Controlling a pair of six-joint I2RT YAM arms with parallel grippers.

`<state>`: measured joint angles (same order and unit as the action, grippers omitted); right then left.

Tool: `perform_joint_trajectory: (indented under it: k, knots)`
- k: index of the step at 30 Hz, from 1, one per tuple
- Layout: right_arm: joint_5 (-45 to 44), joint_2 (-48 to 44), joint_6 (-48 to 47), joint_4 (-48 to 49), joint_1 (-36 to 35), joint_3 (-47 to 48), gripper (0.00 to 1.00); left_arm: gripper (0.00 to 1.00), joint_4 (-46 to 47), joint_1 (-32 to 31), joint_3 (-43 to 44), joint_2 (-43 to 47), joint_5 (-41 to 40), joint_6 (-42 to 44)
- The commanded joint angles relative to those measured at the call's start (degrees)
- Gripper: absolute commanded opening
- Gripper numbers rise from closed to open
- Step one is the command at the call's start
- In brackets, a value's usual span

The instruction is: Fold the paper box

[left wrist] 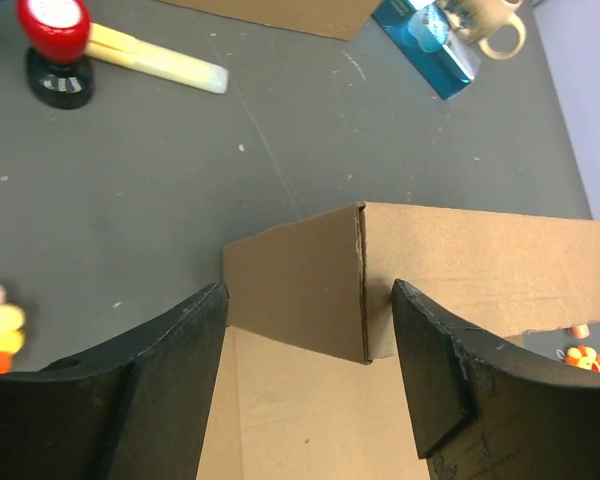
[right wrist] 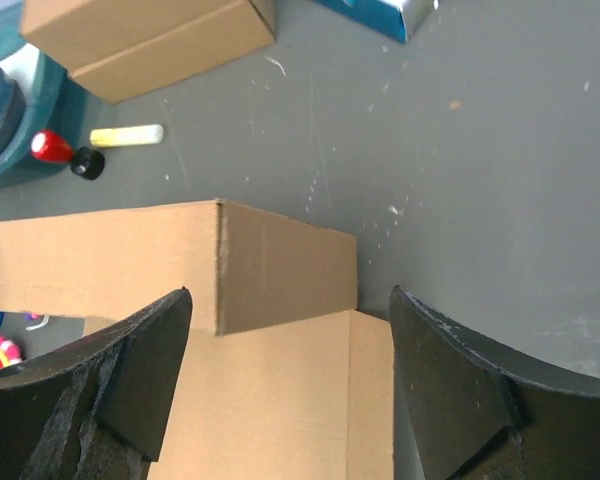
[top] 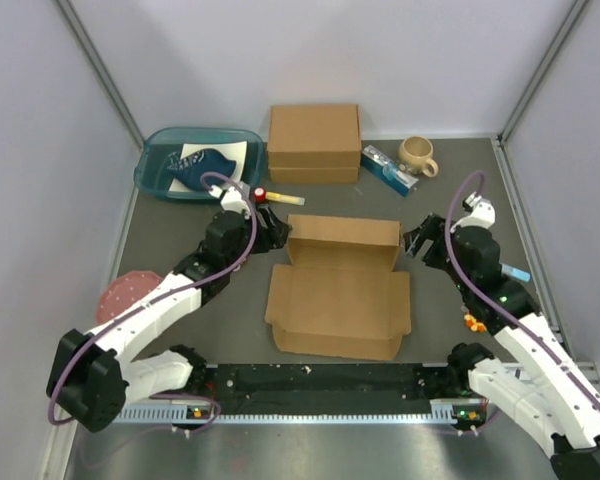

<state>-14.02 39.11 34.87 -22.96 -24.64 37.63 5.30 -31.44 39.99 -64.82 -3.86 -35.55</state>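
Note:
My right gripper moves to the left in the top view and turns onto the middle of the far side's edge (top: 344, 242) next. The paper box's far side stands above the sheet.
The paper box (top: 340, 300) is a brown cardboard sheet lying mid-table, its far wall standing upright with both end flaps turned in. My left gripper (top: 276, 228) is open at the wall's left corner; in the left wrist view the left end flap (left wrist: 295, 285) stands between my open fingers (left wrist: 170, 370). My right gripper (top: 416, 243) is open at the wall's right corner; in the right wrist view the right end flap (right wrist: 285, 275) stands between my open fingers (right wrist: 450, 380). Neither gripper holds anything.
A thicker closed cardboard box (top: 314, 142) stands at the back. A teal tray (top: 197, 163) is back left, a red-capped stamp and yellow stick (top: 277, 197) beside it. A blue packet (top: 388, 168) and beige mug (top: 418, 154) are back right. A black rail (top: 320, 385) runs along the near edge.

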Motion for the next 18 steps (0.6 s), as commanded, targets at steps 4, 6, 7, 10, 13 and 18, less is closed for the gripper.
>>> perform_joint_trajectory:
  k: [4,6,7,10,13,18]
  knots:
    - [-1.72,1.84,-13.23,-4.63,-0.58,13.95,0.81,0.74,-9.42,1.38,6.41,4.17,-4.93,3.91]
    - [1.08,3.07,-14.30,-4.81,-0.67,15.19,0.81,0.75,-9.78,1.38,7.56,4.35,-4.41,3.73]
    - [2.23,3.42,-15.26,-4.73,-1.02,16.07,0.80,0.75,-9.96,1.38,7.74,4.52,-4.40,3.47]
    - [2.43,5.97,-19.81,-4.72,-4.96,17.91,0.77,0.75,-9.17,1.38,6.95,6.36,-5.02,1.98]
    - [-13.26,11.92,-29.98,-4.90,-20.65,20.54,0.77,0.75,-8.47,1.38,4.76,10.22,-5.72,0.40]
    - [-41.23,23.89,-53.54,4.40,-42.67,19.42,0.78,0.73,-10.48,1.38,-3.32,22.87,-10.99,-1.36]
